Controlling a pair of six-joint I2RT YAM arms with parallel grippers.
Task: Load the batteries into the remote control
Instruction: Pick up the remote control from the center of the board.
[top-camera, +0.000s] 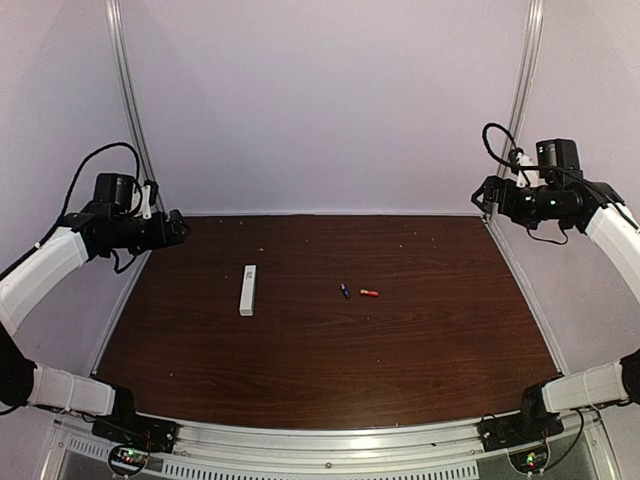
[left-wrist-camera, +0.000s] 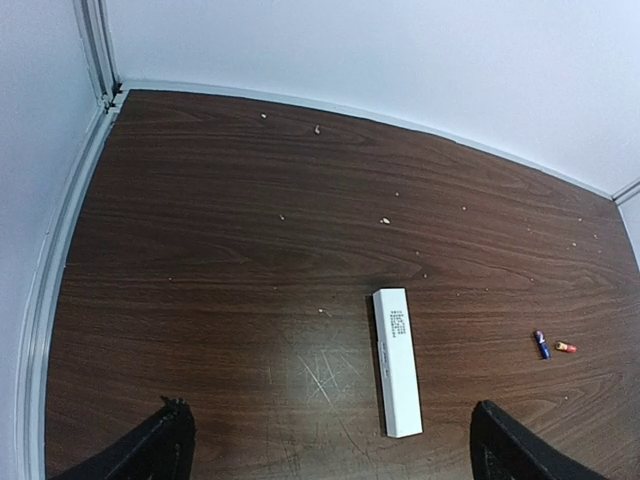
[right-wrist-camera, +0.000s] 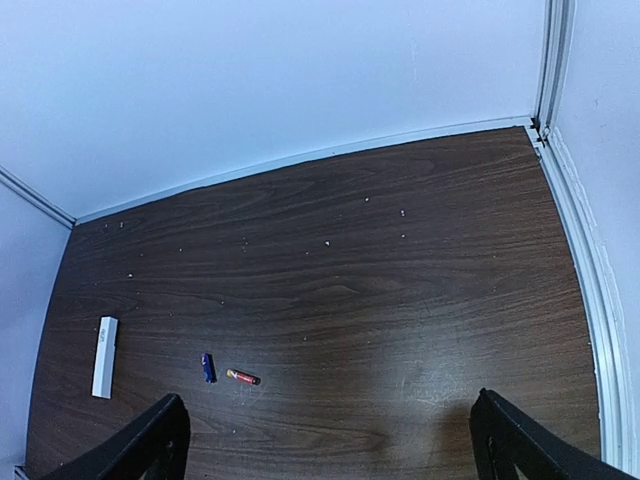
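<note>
My left gripper needs to go down and to its right in the top view next, to the remote control's narrow middle below it, and close across the remote control's width.
The white remote control (top-camera: 248, 289) lies flat left of the table's middle, its long side running near to far; it also shows as the remote control (left-wrist-camera: 397, 361) and remote control (right-wrist-camera: 105, 356). To its right lie the two batteries, side by side: a dark blue battery (top-camera: 345, 291) and a red-orange battery (top-camera: 369, 293), also seen as the blue battery (left-wrist-camera: 542, 344), red battery (left-wrist-camera: 565, 347), blue battery (right-wrist-camera: 208, 367) and red battery (right-wrist-camera: 243, 377). My left gripper (left-wrist-camera: 330, 445) hangs high over the far left, open and empty. My right gripper (right-wrist-camera: 330, 445) hangs high over the far right, open and empty.
The dark wooden table (top-camera: 400, 340) is walled in white at the back and both sides, with metal rails (top-camera: 128, 80) rising at the far corners. Small pale crumbs (left-wrist-camera: 385, 221) dot the far part of the wood.
</note>
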